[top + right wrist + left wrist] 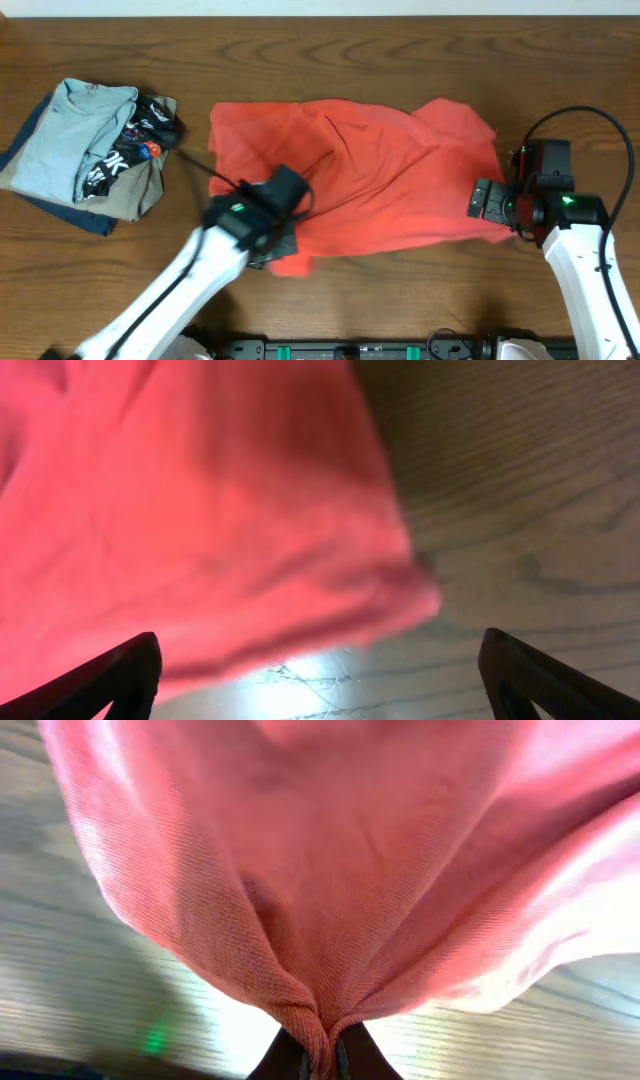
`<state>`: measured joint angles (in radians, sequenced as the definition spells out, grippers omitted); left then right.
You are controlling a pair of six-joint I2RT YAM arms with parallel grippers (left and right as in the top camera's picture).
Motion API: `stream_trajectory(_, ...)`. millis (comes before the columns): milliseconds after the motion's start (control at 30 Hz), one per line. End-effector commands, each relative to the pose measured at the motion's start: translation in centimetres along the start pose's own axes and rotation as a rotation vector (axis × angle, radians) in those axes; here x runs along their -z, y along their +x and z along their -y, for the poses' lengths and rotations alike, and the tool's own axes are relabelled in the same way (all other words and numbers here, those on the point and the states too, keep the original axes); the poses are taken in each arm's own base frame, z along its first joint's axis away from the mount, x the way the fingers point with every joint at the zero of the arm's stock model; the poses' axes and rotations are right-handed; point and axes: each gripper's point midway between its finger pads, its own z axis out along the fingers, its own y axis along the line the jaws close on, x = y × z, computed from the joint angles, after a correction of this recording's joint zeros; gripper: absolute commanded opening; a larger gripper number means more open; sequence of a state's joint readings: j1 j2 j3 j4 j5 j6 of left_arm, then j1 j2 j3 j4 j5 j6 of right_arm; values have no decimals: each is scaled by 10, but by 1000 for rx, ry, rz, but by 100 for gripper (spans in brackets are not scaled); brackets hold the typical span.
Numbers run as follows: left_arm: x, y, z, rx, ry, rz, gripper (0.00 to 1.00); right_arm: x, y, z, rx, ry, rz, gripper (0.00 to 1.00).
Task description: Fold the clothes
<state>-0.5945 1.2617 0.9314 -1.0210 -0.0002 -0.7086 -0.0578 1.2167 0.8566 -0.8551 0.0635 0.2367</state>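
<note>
My left gripper draws slightly back over the bare near tabletop next and releases the fabric, because folds run from the pinched corner into the shirt.
The coral-red T-shirt (370, 170) lies spread and rumpled across the middle of the table, plain side up, no lettering showing. My left gripper (272, 240) is at its near left edge and is shut on a pinch of the red fabric (320, 1040), which rises bunched from between the fingers. My right gripper (487, 200) is at the shirt's right edge, wide open and empty (320, 680). The shirt's edge (250, 560) lies just ahead of its fingers, above bare table.
A stack of folded clothes sits at the far left: a light blue-grey shirt (70, 140), a black garment with white print (130, 150) and tan and navy pieces beneath. Bare wooden table (560, 80) surrounds the shirt.
</note>
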Motion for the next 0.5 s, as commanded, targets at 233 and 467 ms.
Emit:
stream_trajectory(233, 5, 9, -18, -26, -35, -22, 6, -3, 26, 8, -128, 35, -110, 99)
stream_trajectory(467, -7, 15, -23, -30, -76, -66, 6, -27, 59, 7, -187, 20, -182, 99)
